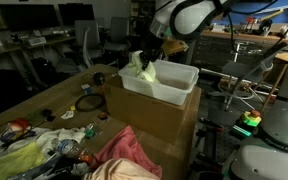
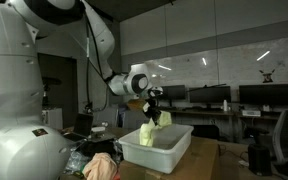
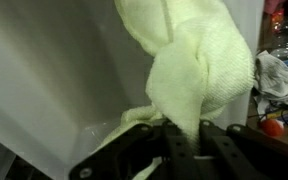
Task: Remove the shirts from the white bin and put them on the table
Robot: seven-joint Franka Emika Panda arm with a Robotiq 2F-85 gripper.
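Note:
My gripper is across the bin's side from the pink shirt [image 1: 124, 150]. It will next lift the draped yellow-green shirt clear of the bin's rim, swing over to the pink shirt and let go.
My gripper [image 1: 145, 56] is shut on a pale yellow-green shirt [image 1: 141, 72] and holds it partly lifted over the near-left end of the white bin [image 1: 174, 85]. The bin stands on a cardboard box. In one exterior view the gripper [image 2: 155, 108] hangs over the bin [image 2: 169, 145] with the yellow-green shirt [image 2: 150, 128] draped down into it. In the wrist view the yellow-green shirt [image 3: 199, 70] bunches between my fingers [image 3: 184, 135] against the bin's white wall [image 3: 54, 70]. A pink shirt [image 1: 124, 150] lies on the table.
The bin sits on a tall cardboard box [image 1: 154, 125]. The wooden table [image 1: 44, 100] holds clutter: a black tape roll [image 1: 89, 102], clothes and small items at front left [image 1: 34, 145]. Office chairs and desks stand behind.

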